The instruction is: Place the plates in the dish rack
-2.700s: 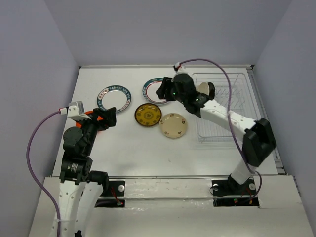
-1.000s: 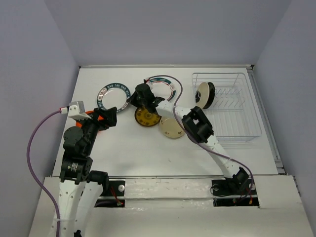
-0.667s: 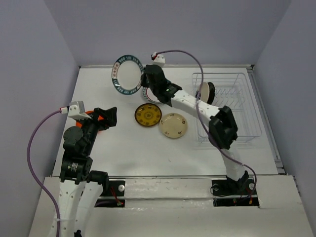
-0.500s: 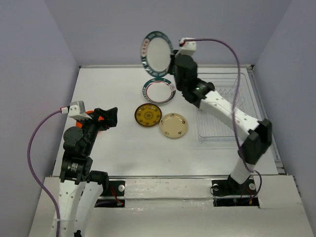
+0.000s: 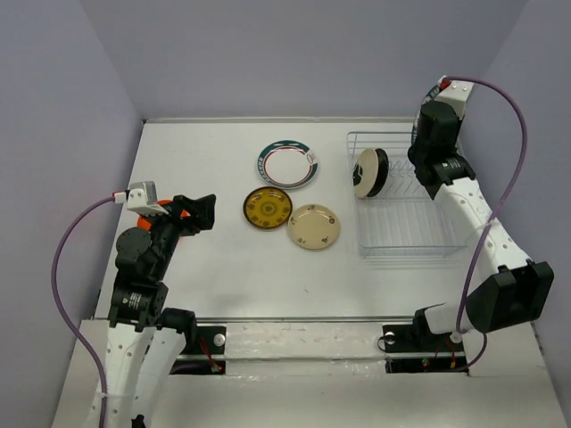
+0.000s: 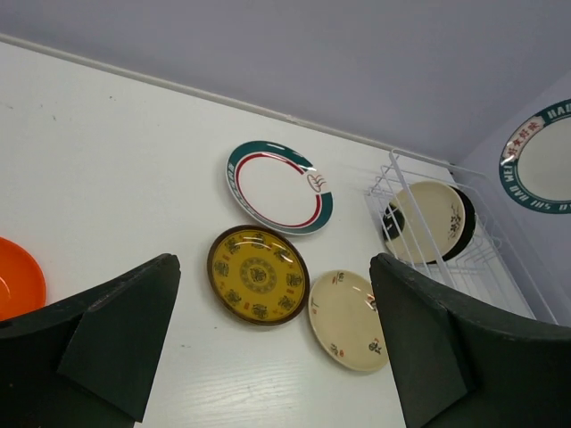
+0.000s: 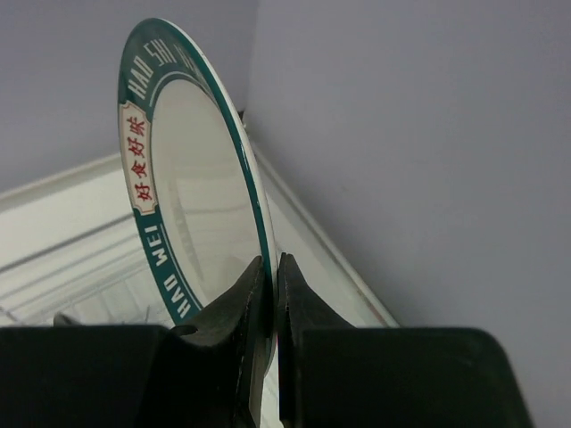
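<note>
My right gripper will move toward the left in the top view next and lower the white plate into the empty rack slot beside the black plate point(image 5: 383, 171).
My right gripper point(image 7: 272, 276) is shut on the rim of a white plate with a dark teal lettered rim point(image 7: 192, 178). It holds the plate upright in the air over the far right of the wire dish rack point(image 5: 412, 234). In the top view the right gripper point(image 5: 434, 143) hides this plate. The plate shows in the left wrist view point(image 6: 546, 156). A cream plate point(image 5: 365, 172) and a black plate point(image 5: 383, 171) stand in the rack's left slots. A green-and-red rimmed plate point(image 5: 289, 164), a mustard plate point(image 5: 267, 208) and a cream plate point(image 5: 313, 226) lie on the table. My left gripper point(image 5: 194, 212) is open over an orange plate point(image 6: 18, 278).
The rack's slots to the right of the two standing plates point(image 6: 428, 223) hold nothing. The back wall and right wall stand close to the rack. The table's back edge point(image 5: 294, 119) runs just behind the plates.
My right gripper took the teal-rimmed plate off the table at the far left, lifted it and swung it right to above the rack. The left arm has not moved.
</note>
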Robot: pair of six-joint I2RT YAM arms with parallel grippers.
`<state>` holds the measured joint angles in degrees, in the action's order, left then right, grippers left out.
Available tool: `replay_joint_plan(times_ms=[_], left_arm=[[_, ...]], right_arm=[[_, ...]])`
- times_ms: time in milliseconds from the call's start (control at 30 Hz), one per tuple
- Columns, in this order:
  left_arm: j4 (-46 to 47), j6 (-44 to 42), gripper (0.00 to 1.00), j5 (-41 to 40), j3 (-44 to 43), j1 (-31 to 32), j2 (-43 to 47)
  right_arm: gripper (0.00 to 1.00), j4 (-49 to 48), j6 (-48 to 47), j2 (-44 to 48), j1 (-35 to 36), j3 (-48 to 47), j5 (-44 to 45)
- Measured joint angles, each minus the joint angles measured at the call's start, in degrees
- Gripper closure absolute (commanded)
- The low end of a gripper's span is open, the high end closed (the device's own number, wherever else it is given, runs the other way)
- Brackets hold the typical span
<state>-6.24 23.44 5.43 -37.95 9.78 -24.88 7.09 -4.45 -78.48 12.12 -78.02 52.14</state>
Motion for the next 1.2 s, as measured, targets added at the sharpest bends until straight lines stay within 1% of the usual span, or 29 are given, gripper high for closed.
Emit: replay_joint_plan(times_ms=[167,333,633,800,1000,1200], left_arm=[[0.00,-0.02,0.01,0.00,0.00,0.00,-0.83],[0.00,0.00,0.01,0.13,0.00,0.00,-1.40],[0.04,0.00,0.01,0.13,0.00,0.00,-1.57],[0.04,0.00,0.01,0.13,0.00,0.00,-1.57],[0.04,0.00,0.01,0.13,0.00,0.00,-1.57],[0.04,-0.02,0.01,0.13,0.00,0.00,-1.57]], right_arm=[[0.93,4.17,3.06,-3.45,0.76,0.94,-3.67],[0.93,7.34,7.10,-3.56,0.76,4.24,-7.28],[0.93,9.29,12.70,-3.56,0.76,9.25,-12.22],[0.93,9.38,13.05,-3.72,1.46,9.64,-12.50],[0.93,8.74,12.74,-5.55,4.33,9.62,-10.88],[0.82,9.92,12.07,-9.01,5.62,9.62,-9.51]])
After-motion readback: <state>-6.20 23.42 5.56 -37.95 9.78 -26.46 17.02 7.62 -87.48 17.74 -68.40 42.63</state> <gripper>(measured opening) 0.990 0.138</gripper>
